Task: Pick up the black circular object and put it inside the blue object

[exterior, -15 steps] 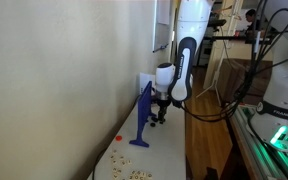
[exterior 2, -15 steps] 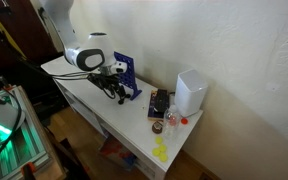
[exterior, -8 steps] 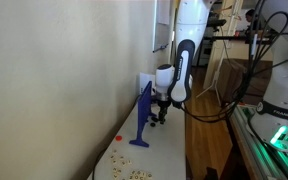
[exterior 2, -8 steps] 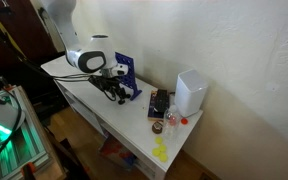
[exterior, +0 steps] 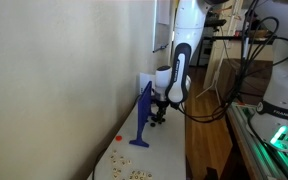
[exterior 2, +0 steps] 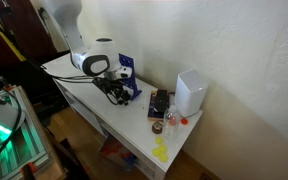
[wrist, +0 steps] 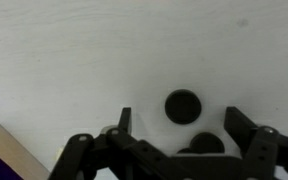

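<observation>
The gripper stays low next, eases slightly to the right in the wrist view and closes on the black circular object [wrist: 183, 106], which lies between my open fingers.
The black circular object [wrist: 182, 106] lies flat on the white table, seen in the wrist view between my fingers and a little ahead of them. My gripper [wrist: 181, 124] is open and empty, low over the table. In both exterior views the gripper [exterior: 159, 117] [exterior 2: 115, 93] hangs just above the table beside the blue object [exterior: 143, 115], a tall dark-blue upright with a slanted top and flat base; it also shows behind the gripper [exterior 2: 127, 72]. The black disc is small in the exterior views, one of a few dark round pieces on the table by the gripper.
A white box [exterior 2: 190, 92] stands on the table near the wall, with a dark flat device [exterior 2: 159, 103] and small pieces [exterior 2: 171, 121] beside it. Small loose pieces [exterior: 126, 172] lie at the table's near end. Yellow discs lie near the table's edge.
The arm's upper links have shifted slightly; the gripper stays low beside the blue upright, open.
</observation>
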